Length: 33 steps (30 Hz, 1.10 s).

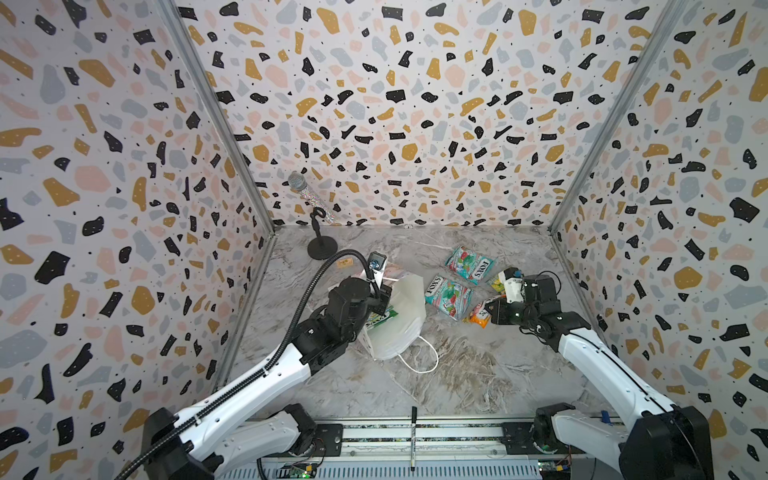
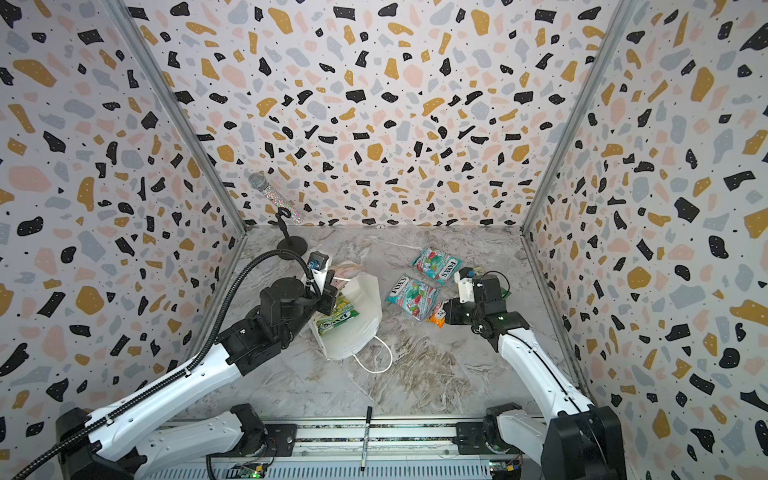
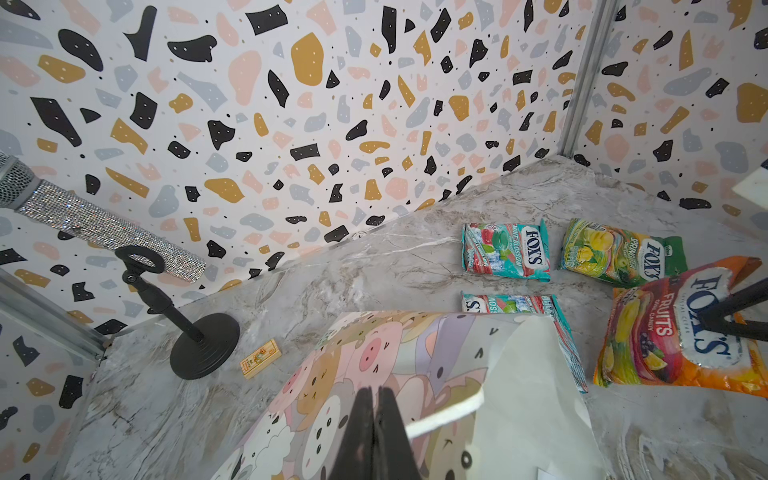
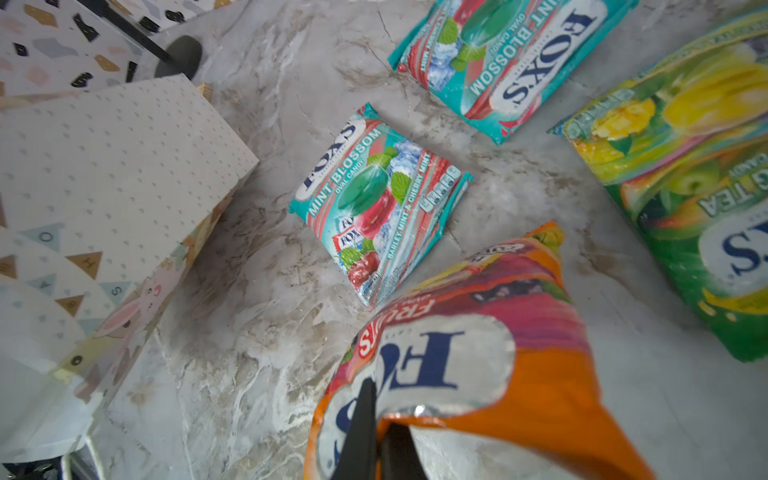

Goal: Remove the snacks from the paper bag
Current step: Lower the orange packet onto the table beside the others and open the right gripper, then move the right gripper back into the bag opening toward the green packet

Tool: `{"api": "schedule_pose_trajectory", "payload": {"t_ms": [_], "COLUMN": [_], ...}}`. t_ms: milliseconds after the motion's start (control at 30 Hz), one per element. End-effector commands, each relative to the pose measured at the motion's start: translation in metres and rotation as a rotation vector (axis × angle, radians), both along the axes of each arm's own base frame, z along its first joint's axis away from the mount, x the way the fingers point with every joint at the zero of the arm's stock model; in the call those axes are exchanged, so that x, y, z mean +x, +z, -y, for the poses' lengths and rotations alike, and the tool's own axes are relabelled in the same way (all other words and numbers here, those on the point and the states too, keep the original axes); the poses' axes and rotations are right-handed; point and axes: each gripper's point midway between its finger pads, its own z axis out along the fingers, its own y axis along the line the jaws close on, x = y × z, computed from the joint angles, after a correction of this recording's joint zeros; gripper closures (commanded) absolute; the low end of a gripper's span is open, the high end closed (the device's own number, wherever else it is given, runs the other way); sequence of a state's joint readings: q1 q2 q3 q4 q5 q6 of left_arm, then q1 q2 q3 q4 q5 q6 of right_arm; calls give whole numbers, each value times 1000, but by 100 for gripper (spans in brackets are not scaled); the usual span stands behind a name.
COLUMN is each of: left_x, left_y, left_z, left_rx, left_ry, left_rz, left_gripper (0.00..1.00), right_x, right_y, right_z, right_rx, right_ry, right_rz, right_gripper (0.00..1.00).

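The right gripper descends next and releases the orange-red snack's edge on the bare marble patch below it, beside the nearer teal snack.
The white paper bag (image 1: 401, 320) (image 2: 357, 328) lies tipped on the marble floor, left of centre. My left gripper (image 1: 384, 297) (image 3: 374, 392) is shut on one of its white cord handles near the rim. A green-yellow snack (image 1: 384, 318) (image 2: 336, 318) shows in the bag's mouth. Two teal snacks (image 1: 469, 264) (image 1: 449, 296) and a green one (image 3: 619, 257) lie on the floor to the right. My right gripper (image 1: 490, 309) (image 4: 376, 411) is shut on the edge of an orange-red snack (image 1: 478, 316) (image 4: 478, 353), which hangs from it just above the floor.
A glitter microphone (image 1: 305, 191) on a black stand (image 1: 322, 249) is at the back left. A small tan tag (image 1: 345, 262) lies beside the stand. The bag's cord handle (image 1: 419, 361) trails toward the front. A black pen (image 1: 413, 440) lies on the front rail.
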<state>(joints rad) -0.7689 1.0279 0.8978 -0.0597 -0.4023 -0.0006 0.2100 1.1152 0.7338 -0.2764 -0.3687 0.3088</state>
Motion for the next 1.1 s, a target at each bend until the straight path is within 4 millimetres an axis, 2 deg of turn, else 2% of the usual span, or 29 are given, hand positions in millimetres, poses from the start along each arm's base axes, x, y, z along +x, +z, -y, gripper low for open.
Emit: {"api": "schedule_pose_trajectory", "payload": {"t_ms": [0,267,500,600,667,900,1067], "left_x": [1,1,1,1,1,1,0], "left_y": [7,7,7,7,7,7,7], "left_z": [-6,-5,-5,-6,-6,-6,-5], "left_rx": [-9,-9,-8,-8,-9,-9,-9], "left_ry": [22,22,20,22,22,21,19], "left_rz": [30,29,28,29,30,30,31], "left_gripper": [100,100,100,100,100,100,100], "right_x": [10,5,8,10,10,13,14], "right_y": [15,-24,-41,-45,-48,-44,-40], "right_z": [-10,13,28,36,45,63,77], "right_rx": [58,-34,-98,-135,-172,-238,-283], "right_ry": [68,25,-55,-95,-134,-222,-290], "right_rz": [79,-13,-75,-89,-101,-87,-77], "right_gripper": [100,99,81,73,72,60,43]}}
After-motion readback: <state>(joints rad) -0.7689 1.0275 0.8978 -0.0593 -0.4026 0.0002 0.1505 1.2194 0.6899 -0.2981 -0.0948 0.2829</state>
